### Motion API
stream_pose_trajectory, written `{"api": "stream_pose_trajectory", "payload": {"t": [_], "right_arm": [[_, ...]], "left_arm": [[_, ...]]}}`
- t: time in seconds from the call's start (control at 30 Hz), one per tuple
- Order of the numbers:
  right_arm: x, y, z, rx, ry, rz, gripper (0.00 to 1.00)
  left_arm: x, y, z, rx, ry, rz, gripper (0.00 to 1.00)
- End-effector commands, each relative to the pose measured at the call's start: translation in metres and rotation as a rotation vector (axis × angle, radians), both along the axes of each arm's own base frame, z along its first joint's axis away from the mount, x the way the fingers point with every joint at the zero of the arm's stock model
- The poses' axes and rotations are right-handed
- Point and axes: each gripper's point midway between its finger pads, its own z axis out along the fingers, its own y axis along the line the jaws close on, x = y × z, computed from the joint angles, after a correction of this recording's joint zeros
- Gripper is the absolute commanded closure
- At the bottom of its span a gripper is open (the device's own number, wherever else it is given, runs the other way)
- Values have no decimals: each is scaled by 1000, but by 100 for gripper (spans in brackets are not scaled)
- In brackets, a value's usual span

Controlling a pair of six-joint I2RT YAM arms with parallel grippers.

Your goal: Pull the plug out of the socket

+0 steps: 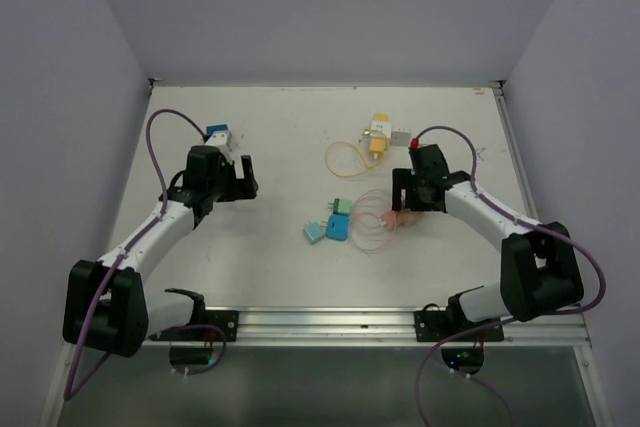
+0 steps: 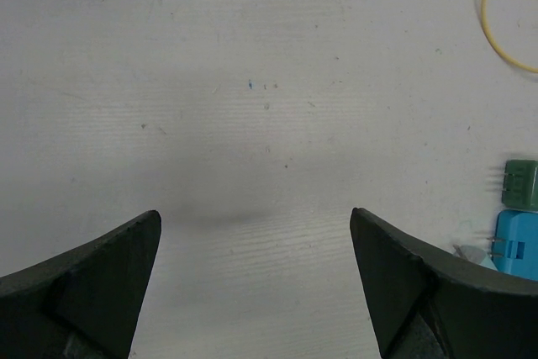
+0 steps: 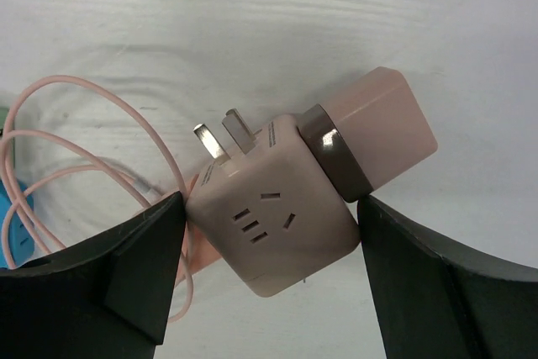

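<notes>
My left gripper moves across the table next, turning and lowering over the pink cube socket (image 3: 277, 216), since that lies far to its right in the top view.
A pale pink cube socket (image 3: 277, 216) lies on the white table with two metal prongs sticking out of its top. A pink plug (image 3: 382, 128) with a dark grey band is pushed into its right side. A thin pink cable (image 3: 101, 140) coils off to the left. My right gripper (image 3: 270, 201) straddles the cube; its left finger touches the cube's left corner and its right finger touches the right corner at the band. From above, the right gripper (image 1: 405, 209) sits over the socket right of centre. My left gripper (image 2: 254, 214) hangs open over bare table, far to the left (image 1: 245, 179).
Green (image 1: 342, 206), blue (image 1: 336, 227) and teal (image 1: 313, 233) plugs lie at the table's middle, left of the pink cable coil (image 1: 372, 215). A yellow plug (image 1: 377, 139) with a yellow cable sits at the back. A blue block (image 1: 219, 137) lies behind the left gripper. Walls close in on three sides.
</notes>
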Motion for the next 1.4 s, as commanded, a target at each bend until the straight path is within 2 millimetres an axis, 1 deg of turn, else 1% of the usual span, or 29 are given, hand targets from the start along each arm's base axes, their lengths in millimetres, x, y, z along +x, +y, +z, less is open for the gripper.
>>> {"api": "stream_pose_trajectory", "payload": {"t": [0.0,0.07,0.2,0.23,0.33,0.47,0.53,0.6,0.67,0.7,0.73,0.77,0.8,0.83,0.87,0.9,0.93,1.0,1.03,1.07,1.1,1.13,1.17,1.2,1.23,1.27,1.3,1.33,1.37], "right_arm": [[5,34,12,-12,-35,224,48],[-3,45,11,-23,-19,275,35],[-8,54,20,13,-31,274,21],[-8,56,29,29,-57,268,12],[-5,62,49,84,-104,244,1],[4,73,95,180,-211,202,1],[3,71,106,194,-232,168,1],[6,56,122,184,-285,51,1],[5,37,128,139,-319,-47,1],[2,33,140,166,-359,-98,1],[0,27,144,168,-376,-136,1],[-1,21,152,183,-405,-196,1],[-5,15,165,203,-449,-233,1],[-9,9,170,210,-463,-269,1],[-12,4,176,220,-486,-303,1],[-13,-6,185,224,-523,-369,1],[-21,-13,196,241,-558,-398,1],[-28,-27,208,254,-605,-476,1],[-37,-42,214,229,-639,-534,1],[-41,-49,218,242,-659,-577,1],[-45,-55,222,236,-677,-605,1],[-51,-67,223,205,-693,-648,1],[-58,-73,229,216,-718,-674,1],[-61,-78,231,224,-732,-709,1],[-66,-85,232,210,-743,-734,1],[-70,-88,234,219,-758,-749,1],[-72,-91,235,223,-766,-761,1],[-74,-93,234,219,-769,-772,1],[-77,-96,233,215,-772,-786,1]], "left_arm": [[14,-8,16,-12,-72,-40,2],[14,-9,16,-14,-73,-42,3],[14,-12,16,-24,-76,-60,2],[14,-13,17,-27,-79,-66,2],[13,-20,18,-49,-87,-95,2],[9,-33,16,-58,-89,-159,2],[6,-42,18,-57,-85,-194,2],[3,-53,20,-53,-81,-228,2],[5,-61,32,-42,-90,-247,2],[2,-71,36,-27,-95,-269,2],[5,-79,48,-24,-111,-285,2],[8,-85,51,-8,-116,-290,2],[3,-103,56,-8,-124,-335,2],[6,-116,70,-12,-153,-359,2],[6,-127,76,-14,-164,-378,3],[0,-147,73,-1,-159,-421,3],[2,-163,87,-10,-191,-443,4],[-5,-197,83,11,-185,-506,5],[-5,-215,97,-1,-216,-534,5],[-4,-228,84,15,-189,-554,5],[-14,-248,83,20,-189,-595,5],[-14,-264,93,12,-209,-614,6],[-15,-277,77,34,-179,-635,6],[-25,-294,75,44,-184,-671,7],[-25,-307,83,43,-202,-684,7],[-26,-318,68,66,-183,-698,7],[-35,-330,65,82,-187,-731,8],[-35,-343,72,76,-203,-744,9],[-36,-350,57,99,-178,-757,9]]}}
